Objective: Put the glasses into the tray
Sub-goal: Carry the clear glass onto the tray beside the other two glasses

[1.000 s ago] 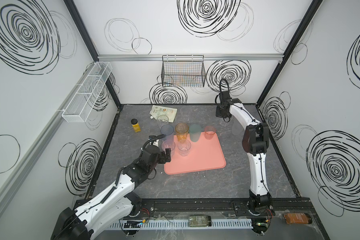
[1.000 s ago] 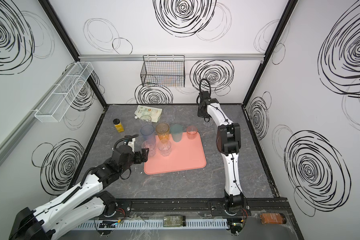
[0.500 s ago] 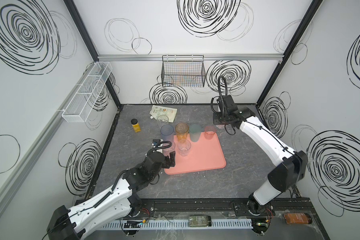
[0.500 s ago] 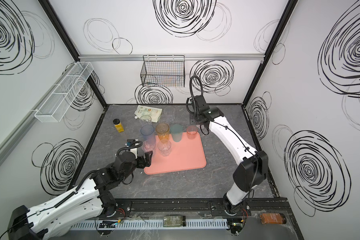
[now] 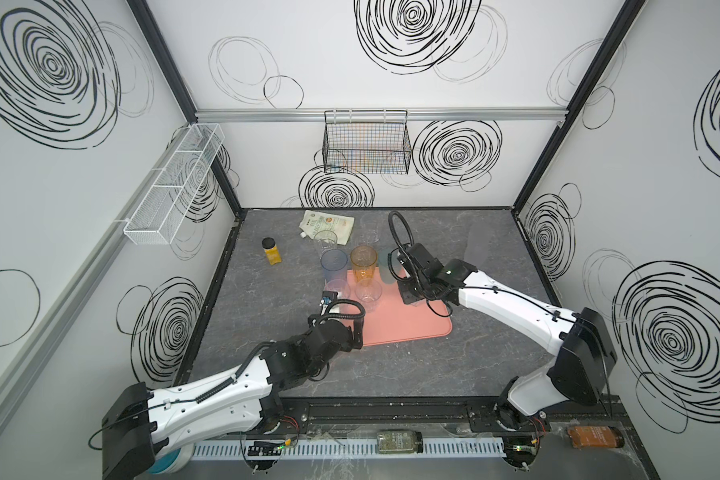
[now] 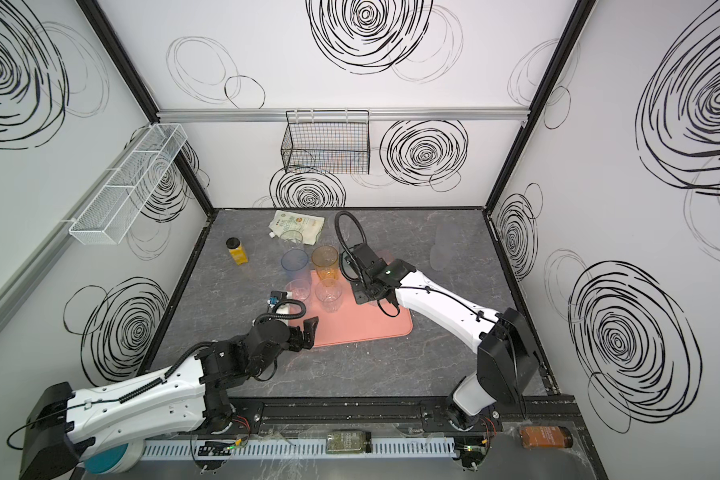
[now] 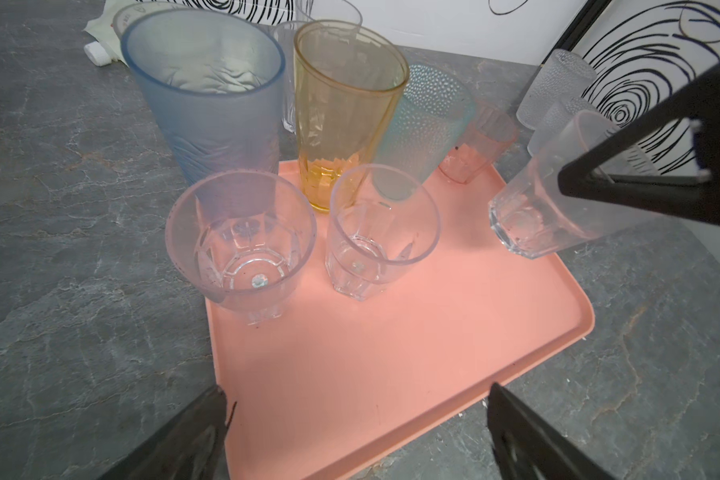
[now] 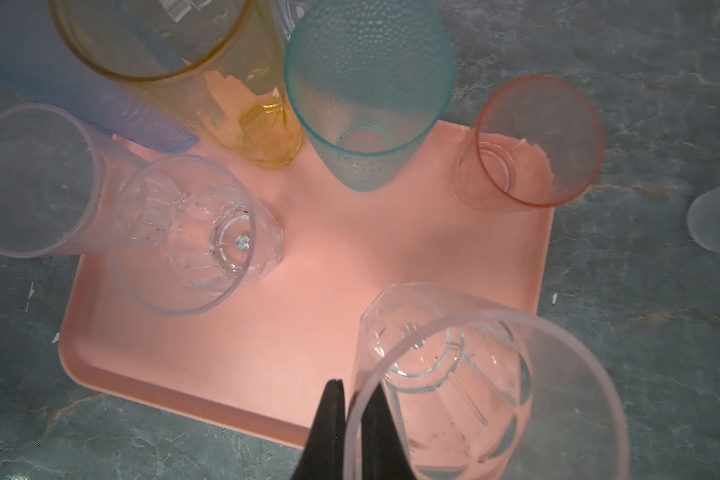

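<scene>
The bottom of the tray is bare below the right gripper, toward the nearer clear faceted glass, so the gripper should next move down beside that glass and let go of the rim it is holding there.
The salmon-pink tray (image 5: 404, 324) (image 7: 371, 353) lies mid-table. On its far side stand the glasses: amber (image 7: 346, 112), teal (image 7: 425, 124), pink (image 7: 479, 145) and two clear faceted ones (image 7: 379, 232) (image 7: 242, 245). A tall blue glass (image 7: 208, 95) stands at the far left corner. My right gripper (image 8: 352, 399) (image 5: 410, 297) is shut on the rim of another clear faceted glass (image 8: 454, 374) (image 7: 528, 216), which hangs tilted over the tray's right side. My left gripper (image 7: 358, 399) (image 5: 354, 332) stands open and empty at the tray's near left corner.
Frosted glasses (image 7: 558, 87) stand on the table behind the tray's right side, and a clear one (image 5: 325, 239) stands by the white pouch (image 5: 327, 224). A yellow black-capped bottle (image 5: 272, 251) is at the back left. A wire basket (image 5: 366, 145) hangs on the back wall.
My right arm has swung from the back of the table forward over the tray with the clear glass in it. My left gripper has drawn back toward the tray's near corner, still open.
</scene>
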